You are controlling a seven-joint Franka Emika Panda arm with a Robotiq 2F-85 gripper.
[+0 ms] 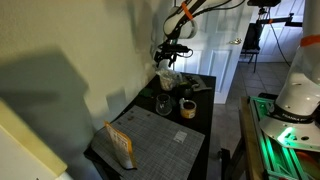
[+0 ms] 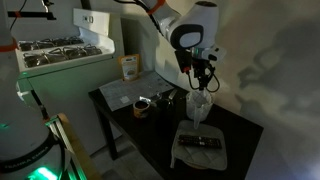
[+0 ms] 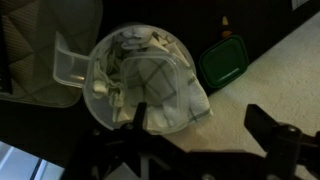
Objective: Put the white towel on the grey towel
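Observation:
The clear container in the jug lies lower and farther outward than my wide-open fingers, so my gripper will next move outward and lower toward the jug's rim and onto the clear container's edge (image 2: 203, 96) (image 3: 196, 106) by the green lid.
The white towel (image 3: 150, 85) with thin dark check lines lies crumpled inside a clear plastic jug (image 3: 75, 68). It shows pale in both exterior views (image 1: 168, 80) (image 2: 198, 103). My gripper (image 3: 203, 125) hangs just above the jug with its fingers wide apart and nothing between them. One finger is over the towel's edge. The gripper also shows in both exterior views (image 1: 171, 56) (image 2: 200, 76). The grey towel (image 1: 152, 128) lies flat on the other end of the black table, also seen in an exterior view (image 2: 122, 92).
A tan packet (image 1: 120, 146) stands on the grey towel's end. A dark cup (image 1: 163, 104) and an open tin can (image 1: 187, 108) stand between jug and grey towel. A green lid (image 3: 222, 62) lies beside the jug. A pot holder lies under a dark item.

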